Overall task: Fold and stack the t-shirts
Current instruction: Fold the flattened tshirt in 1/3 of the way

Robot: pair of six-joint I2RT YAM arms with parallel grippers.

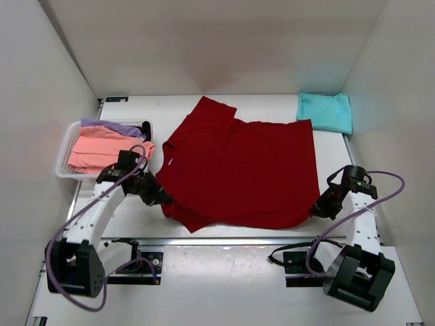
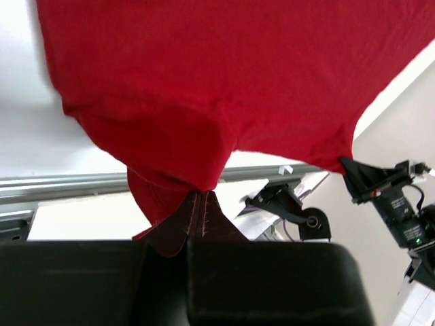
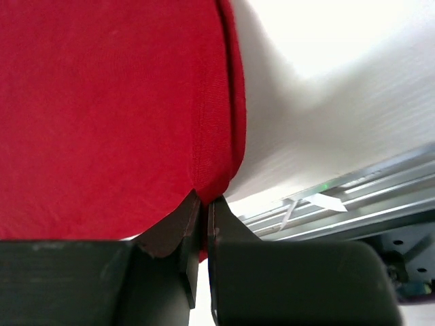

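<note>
The right gripper will carry the t-shirt's hem corner outward and release it midway along the t-shirt's hem (image 1: pixel 311 170), outward of the gripper, as the t-shirt lies spread.
A dark red t-shirt (image 1: pixel 241 170) lies spread over the middle of the table. My left gripper (image 1: pixel 163 197) is shut on its near left edge; the left wrist view shows the cloth (image 2: pixel 204 88) bunched between the jaws. My right gripper (image 1: pixel 318 207) is shut on the near right corner; the right wrist view shows the red hem (image 3: pixel 216 136) pinched there. A folded teal t-shirt (image 1: pixel 325 111) lies at the far right corner. A salmon pink t-shirt (image 1: pixel 102 151) and a lavender one (image 1: pixel 112 127) lie in the basket.
The white mesh basket (image 1: pixel 66 151) stands at the left edge of the table, close to my left arm. White walls enclose the table on the left, back and right. Cables and arm bases sit along the near metal rail (image 1: pixel 224 241).
</note>
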